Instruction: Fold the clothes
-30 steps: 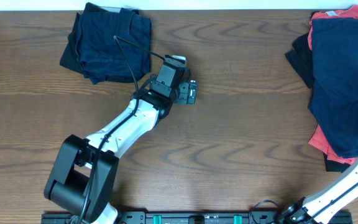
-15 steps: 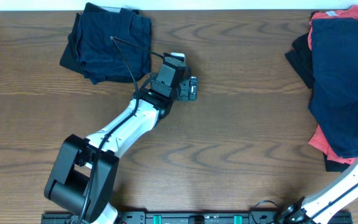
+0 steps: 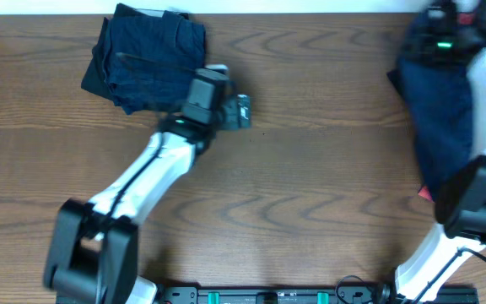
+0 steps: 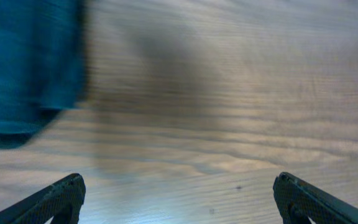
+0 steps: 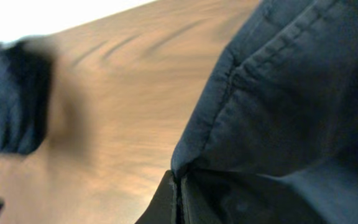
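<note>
Bare wood [image 3: 283, 74] [image 5: 107, 102] lies open beside the folded stack, so my right gripper next carries the hem off the pile across the table toward it and opens.
A folded stack of navy clothes [image 3: 146, 59] lies at the far left; its edge shows blurred in the left wrist view [image 4: 23, 62]. My left gripper [image 3: 239, 111] hovers just right of it over bare wood, open and empty [image 4: 179, 202]. At the far right, my right gripper [image 3: 437, 34], blurred, is over the pile and shut on the hem of a navy garment [image 3: 437, 101]. In the right wrist view the jaws [image 5: 178, 193] pinch the seamed edge of that navy fabric [image 5: 291, 93]. A sliver of the coral-red garment [image 3: 424, 192] shows under the navy cloth.
The brown wooden table [image 3: 327, 169] stretches between the stack and the pile. The right arm [image 3: 483, 127] stands over the right edge and hides much of the pile. The table's far edge [image 3: 310, 10] meets a white strip.
The right arm has swung in from the bottom right corner to the top of the pile and now grips navy fabric. The left gripper has shifted left toward the folded stack.
</note>
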